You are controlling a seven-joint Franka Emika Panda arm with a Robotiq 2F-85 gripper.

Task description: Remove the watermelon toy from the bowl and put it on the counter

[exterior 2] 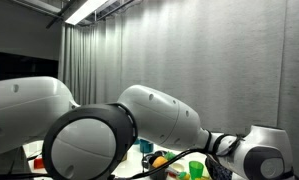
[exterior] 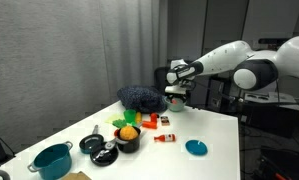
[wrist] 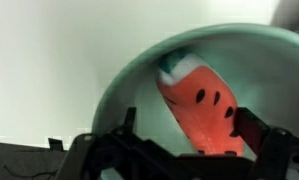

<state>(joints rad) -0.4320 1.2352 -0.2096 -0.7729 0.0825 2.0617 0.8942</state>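
Note:
The watermelon toy has red sides, and my gripper needs to stay low and close on the red sides [wrist: 203, 112] of the watermelon toy next.
In the wrist view the watermelon toy [wrist: 201, 105], red with black seeds and a green-white rind end, lies inside the pale mint bowl [wrist: 139, 80]. My gripper [wrist: 189, 130] is open and low in the bowl. Its two dark fingers straddle the toy, the right finger close against it and the left finger apart from it. In an exterior view the gripper [exterior: 176, 90] hangs straight over the bowl [exterior: 176, 101] at the far side of the white counter [exterior: 214, 130]. The toy is visible there.
A dark blue cloth heap [exterior: 139, 97] lies beside the bowl. Nearer the front stand a black pot [exterior: 127, 141] holding orange food, a black pan [exterior: 92, 144], a teal pot [exterior: 51, 160], a small red toy [exterior: 166, 138] and a flat blue disc [exterior: 196, 148]. The arm [exterior 2: 139, 120] fills the remaining exterior view.

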